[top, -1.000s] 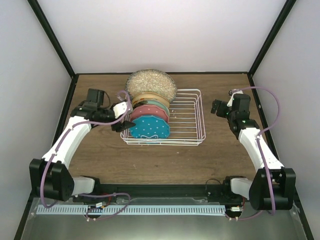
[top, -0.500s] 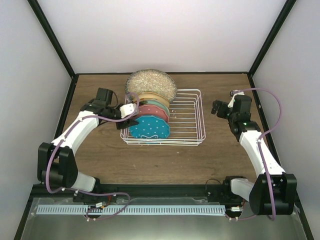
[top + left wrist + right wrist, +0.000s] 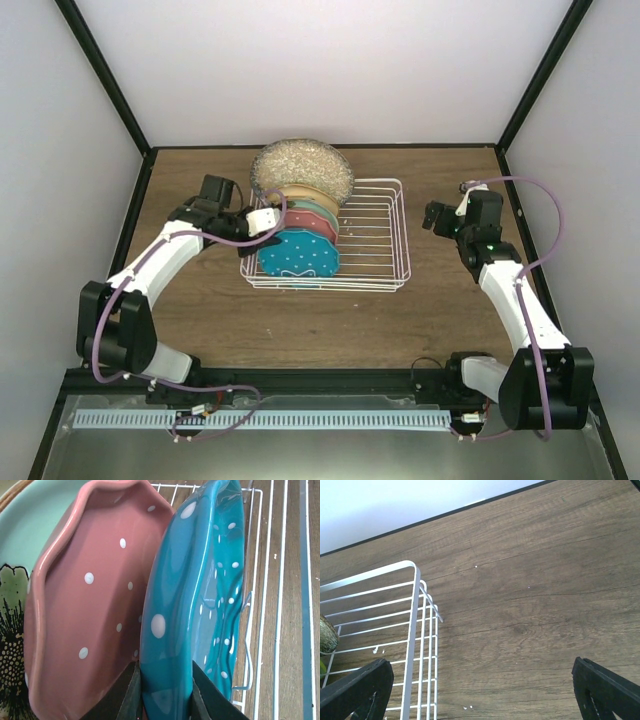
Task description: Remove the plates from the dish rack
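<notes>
The tabletop beside the rack is bare. My left gripper will next lift the blue plate point(image 3: 300, 257), carry it to the left in the top view and lower it to let go.
Several plates stand on edge in the white wire dish rack point(image 3: 392, 240). Front to back they are the blue dotted plate point(image 3: 300, 257), the pink plate point(image 3: 297, 222), a mint green one point(image 3: 326, 212), a cream one point(image 3: 298, 194) and the big grey speckled plate point(image 3: 302, 165). My left gripper point(image 3: 268, 232) is at the rack's left side. In the left wrist view my left gripper point(image 3: 165, 700) is shut on the blue plate point(image 3: 200, 595) at its near rim, one finger point(image 3: 127, 697) between it and the pink plate point(image 3: 90, 605). My right gripper point(image 3: 432, 216) hangs open to the right of the rack, holding nothing.
The right wrist view shows the rack's right corner point(image 3: 415, 630) and bare wooden table point(image 3: 530, 605) between the wide-apart fingers point(image 3: 355, 690). The rack's right half holds no plates. Dark-framed enclosure walls border the table on the left, right and back.
My left gripper has moved right to the rack's left side and closed onto the blue plate's rim. The right arm has barely shifted.
</notes>
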You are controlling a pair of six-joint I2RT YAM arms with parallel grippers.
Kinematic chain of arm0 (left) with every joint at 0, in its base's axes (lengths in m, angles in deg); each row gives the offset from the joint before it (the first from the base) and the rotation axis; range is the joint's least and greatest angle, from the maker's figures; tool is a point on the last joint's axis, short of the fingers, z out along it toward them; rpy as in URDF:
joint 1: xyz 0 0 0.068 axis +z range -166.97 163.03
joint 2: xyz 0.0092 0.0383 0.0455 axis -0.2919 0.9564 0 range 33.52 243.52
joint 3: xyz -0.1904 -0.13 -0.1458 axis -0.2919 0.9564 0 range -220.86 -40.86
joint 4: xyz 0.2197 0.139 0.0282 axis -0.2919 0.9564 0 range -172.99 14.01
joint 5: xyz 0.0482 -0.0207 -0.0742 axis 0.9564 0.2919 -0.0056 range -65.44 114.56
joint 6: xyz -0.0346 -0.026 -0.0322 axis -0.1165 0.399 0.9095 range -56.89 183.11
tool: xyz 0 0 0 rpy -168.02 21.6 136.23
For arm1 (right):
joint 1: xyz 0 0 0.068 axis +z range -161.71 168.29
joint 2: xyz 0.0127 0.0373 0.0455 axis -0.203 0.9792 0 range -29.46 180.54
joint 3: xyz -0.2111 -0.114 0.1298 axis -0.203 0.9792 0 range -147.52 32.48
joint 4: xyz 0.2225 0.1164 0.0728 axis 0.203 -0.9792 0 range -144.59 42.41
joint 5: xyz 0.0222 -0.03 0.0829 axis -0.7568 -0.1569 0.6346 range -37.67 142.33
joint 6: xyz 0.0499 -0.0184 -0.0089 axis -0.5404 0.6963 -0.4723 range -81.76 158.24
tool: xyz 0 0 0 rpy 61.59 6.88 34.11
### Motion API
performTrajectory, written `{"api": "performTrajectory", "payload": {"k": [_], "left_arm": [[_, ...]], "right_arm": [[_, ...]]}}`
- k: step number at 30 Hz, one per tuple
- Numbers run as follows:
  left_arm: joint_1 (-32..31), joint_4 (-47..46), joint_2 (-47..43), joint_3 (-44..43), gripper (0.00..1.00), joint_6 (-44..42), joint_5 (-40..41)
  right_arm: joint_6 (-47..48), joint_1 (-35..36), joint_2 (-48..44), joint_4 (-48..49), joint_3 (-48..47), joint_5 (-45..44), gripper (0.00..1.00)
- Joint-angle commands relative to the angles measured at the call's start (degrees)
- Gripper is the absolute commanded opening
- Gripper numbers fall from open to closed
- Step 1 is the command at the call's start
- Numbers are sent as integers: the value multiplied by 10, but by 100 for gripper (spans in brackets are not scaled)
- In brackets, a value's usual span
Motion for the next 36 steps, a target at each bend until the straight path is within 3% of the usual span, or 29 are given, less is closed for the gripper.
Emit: {"api": "performTrajectory", "payload": {"k": [1, 22, 26, 36], "left_arm": [[-7, 18, -9, -25, 4, 6, -32], [-8, -68, -178, -52, 4, 149, 48], [0, -120, -195, -82, 4, 231, 87], [131, -196, -193, -222, 4, 470, 8]], "right_arm": [[-2, -5, -9, -3, -7, -1, 100], [-11, -5, 1, 21, 8, 5, 100], [-10, -5, 4, 23, 9, 8, 100], [-5, -5, 14, 27, 14, 14, 100]]}}
